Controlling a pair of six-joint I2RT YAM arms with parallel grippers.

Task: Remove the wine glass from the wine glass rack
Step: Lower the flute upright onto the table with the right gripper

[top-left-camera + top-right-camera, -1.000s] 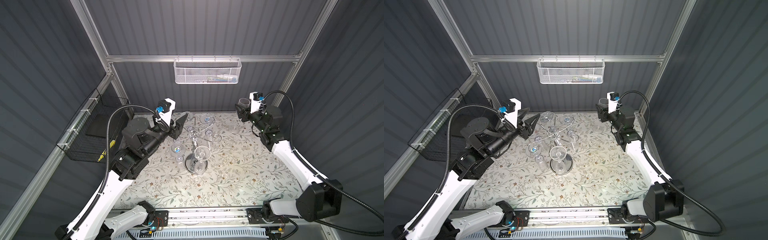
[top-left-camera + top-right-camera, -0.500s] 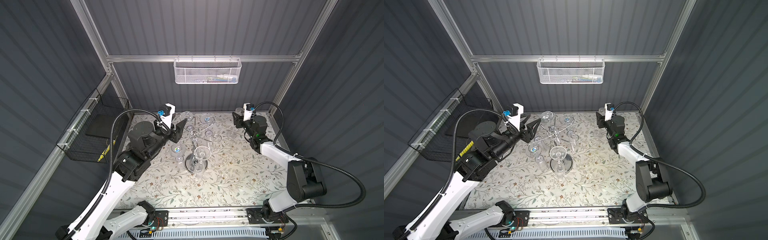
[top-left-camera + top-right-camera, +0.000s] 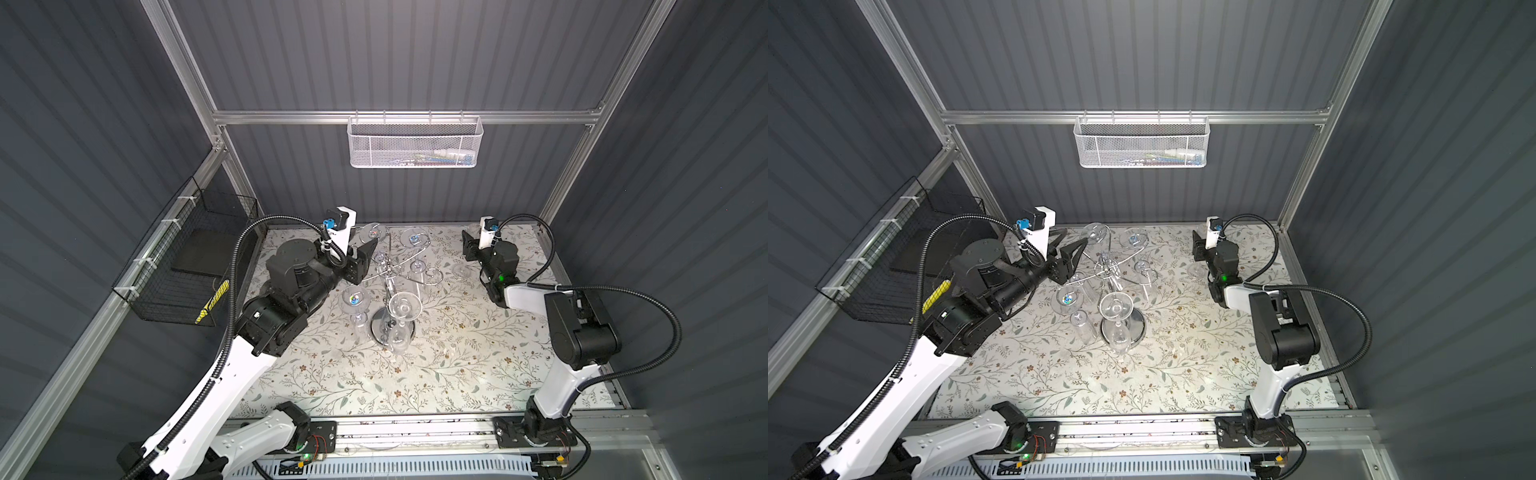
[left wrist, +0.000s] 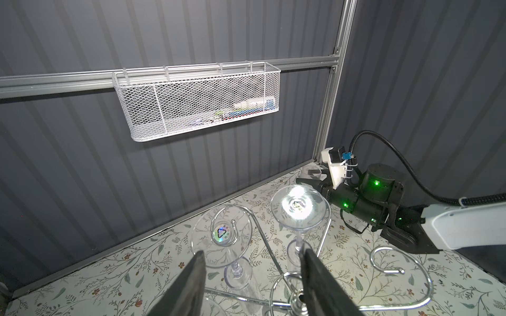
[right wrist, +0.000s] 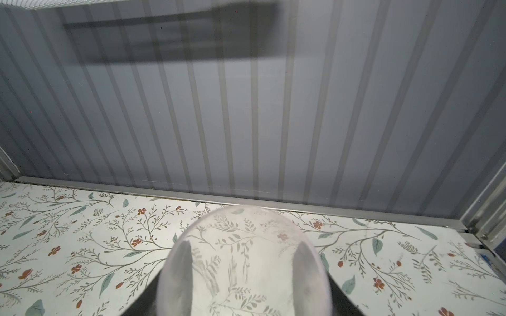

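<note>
Next, my right gripper needs to ease down and slightly toward the rack [image 3: 388, 276] to release the bowl, since the clear floral tabletop lies just below my right gripper.
The chrome wine glass rack [image 3: 388, 276] [image 3: 1109, 270] stands mid-table, with several clear glasses hanging upside down from its arms. My left gripper [image 3: 368, 251] [image 4: 251, 250] is open at the rack's upper left. Its fingers are short of the hanging glasses [image 4: 221, 232] and touch nothing. My right gripper [image 3: 469, 243] [image 5: 243, 243] is low at the back right, shut on the bowl of a wine glass [image 5: 246, 262] [image 3: 471, 230] [image 4: 312, 171]. That glass is off the rack. A glass foot [image 3: 460, 271] lies just below the gripper; whether it rests on the table is unclear.
A white mesh basket [image 3: 413, 143] hangs on the back wall rail. On the left wall there is a black wire basket [image 3: 187, 266]. The back wall stands close behind the right gripper. The floral tabletop [image 3: 415, 374] stretches forward of the rack.
The right arm has folded down and carried its glass from high up to near the table at the back right. The left gripper has stayed open beside the rack.
</note>
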